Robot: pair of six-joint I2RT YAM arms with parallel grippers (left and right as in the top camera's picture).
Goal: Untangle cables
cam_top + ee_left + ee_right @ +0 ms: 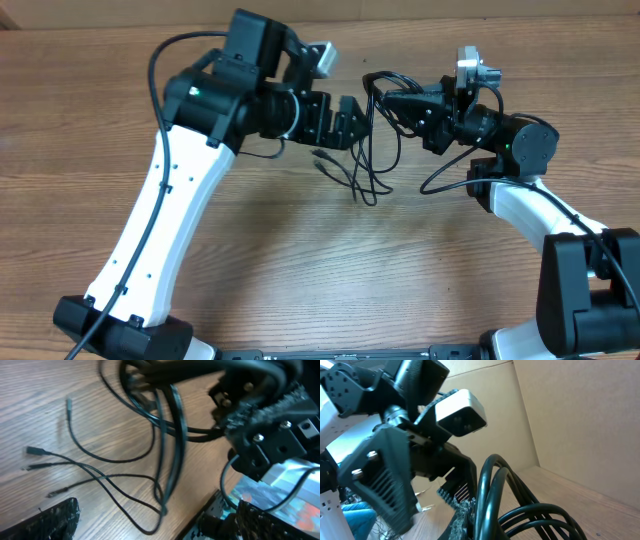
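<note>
My right gripper turns and moves to the right in the overhead view next, then releases the cable loops, which hang from it beside my left gripper.
The cables (365,172) are thin black cords with small plugs. They hang in loops from my right gripper (393,100), above the wooden table (300,260). The right gripper is shut on a bunch of cable loops (530,510), held above the table. My left gripper (352,122) is open and empty, just left of the hanging loops and facing the right gripper. In the left wrist view, loose cable ends with plugs (37,451) lie spread on the table, and the right gripper (265,415) holds the bundle at the upper right. In the right wrist view, the left gripper (455,477) shows close behind the loops.
Both arms meet near the back middle of the table. A cardboard wall (570,420) stands behind the table. The thick robot arm cables (160,70) run along the arms. The table's front edge (210,502) shows in the left wrist view.
</note>
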